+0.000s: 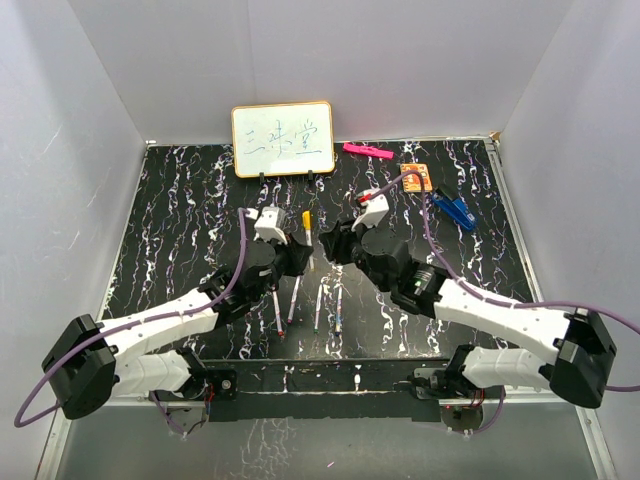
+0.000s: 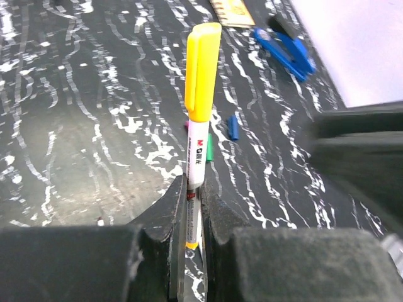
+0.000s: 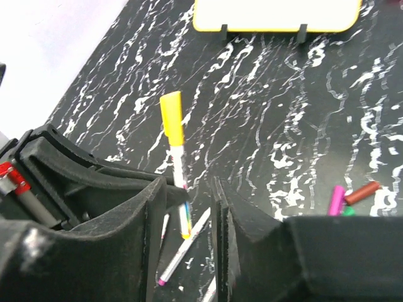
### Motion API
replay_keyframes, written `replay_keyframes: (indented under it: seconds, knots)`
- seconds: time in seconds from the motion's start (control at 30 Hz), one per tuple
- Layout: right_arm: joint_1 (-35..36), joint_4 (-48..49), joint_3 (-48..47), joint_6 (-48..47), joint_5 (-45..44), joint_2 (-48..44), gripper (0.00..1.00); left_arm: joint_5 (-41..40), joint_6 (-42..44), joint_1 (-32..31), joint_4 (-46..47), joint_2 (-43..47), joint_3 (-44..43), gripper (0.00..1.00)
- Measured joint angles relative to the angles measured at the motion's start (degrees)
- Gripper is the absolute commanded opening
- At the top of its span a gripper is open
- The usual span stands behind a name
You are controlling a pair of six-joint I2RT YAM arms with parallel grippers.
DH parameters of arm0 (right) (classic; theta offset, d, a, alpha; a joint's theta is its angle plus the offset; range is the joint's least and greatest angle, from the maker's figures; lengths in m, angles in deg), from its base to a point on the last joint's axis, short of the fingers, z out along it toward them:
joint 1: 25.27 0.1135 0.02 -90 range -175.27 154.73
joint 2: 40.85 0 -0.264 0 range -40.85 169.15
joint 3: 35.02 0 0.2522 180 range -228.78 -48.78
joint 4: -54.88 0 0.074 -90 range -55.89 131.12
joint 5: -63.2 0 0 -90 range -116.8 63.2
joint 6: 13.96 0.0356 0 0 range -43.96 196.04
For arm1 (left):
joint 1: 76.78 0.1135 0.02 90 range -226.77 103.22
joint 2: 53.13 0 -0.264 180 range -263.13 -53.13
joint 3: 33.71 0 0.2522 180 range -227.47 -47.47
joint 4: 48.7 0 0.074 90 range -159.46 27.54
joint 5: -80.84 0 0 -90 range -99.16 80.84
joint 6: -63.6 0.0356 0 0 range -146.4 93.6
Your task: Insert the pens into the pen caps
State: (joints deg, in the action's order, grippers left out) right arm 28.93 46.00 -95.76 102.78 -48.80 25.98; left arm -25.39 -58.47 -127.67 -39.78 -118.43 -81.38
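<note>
The left gripper moves down and to the left in the top view to bare mat before the whiteboard next. It releases the pen there, since the pen is capped.
My left gripper point(image 2: 195, 189) is shut on a white-barrelled pen point(image 2: 197, 154) that wears a yellow cap point(image 2: 203, 72) on its far end; it holds the pen above the table point(image 1: 307, 222). In the top view the left gripper point(image 1: 299, 258) and right gripper point(image 1: 332, 244) face each other closely. The right gripper point(image 3: 187, 189) is open, its jaws apart with nothing gripped, just short of the capped pen point(image 3: 176, 145). Several uncapped pens point(image 1: 318, 305) lie on the mat below. Loose caps lie to the right: blue point(image 2: 233, 127), green point(image 2: 210, 148), magenta point(image 3: 337, 200) and red-brown point(image 3: 362, 192).
A small whiteboard point(image 1: 283, 140) stands at the back of the black marbled mat point(image 1: 180, 230). A pink marker point(image 1: 367, 151), an orange card point(image 1: 416, 176) and a blue stapler point(image 1: 455, 210) lie at the back right. White walls enclose the table.
</note>
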Motion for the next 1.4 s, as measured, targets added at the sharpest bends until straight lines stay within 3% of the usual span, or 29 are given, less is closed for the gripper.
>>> replay_keyframes:
  seconds: [0.13,0.2,0.33,0.7,1.07,1.4]
  knots:
    - [0.3,-4.7,-1.3,-1.1,-4.2,-4.1,0.71,-4.1,-1.4,0.6,-4.0,0.0,-0.2,0.0]
    - [0.2,-6.6,-2.3,-1.1,-6.6,-5.9,0.74,-5.3,-1.6,0.8,-5.4,0.0,-0.2,0.0]
    - [0.2,-9.4,-2.9,-0.4,-10.3,-8.4,0.97,-5.9,-1.4,2.0,-6.9,0.0,-0.2,0.0]
    - [-2.3,-17.7,-2.8,3.3,-15.8,-6.3,0.98,-1.2,0.9,12.8,-8.0,-2.7,-1.2,0.0]
    - [-23.7,-21.5,-2.1,6.8,-1.9,-1.6,0.98,8.1,5.0,24.4,-16.8,-19.5,-15.4,0.0]
    - [-28.0,-23.1,-0.8,7.0,6.1,2.2,0.98,11.1,8.7,27.9,-24.8,-32.2,-23.8,0.0]
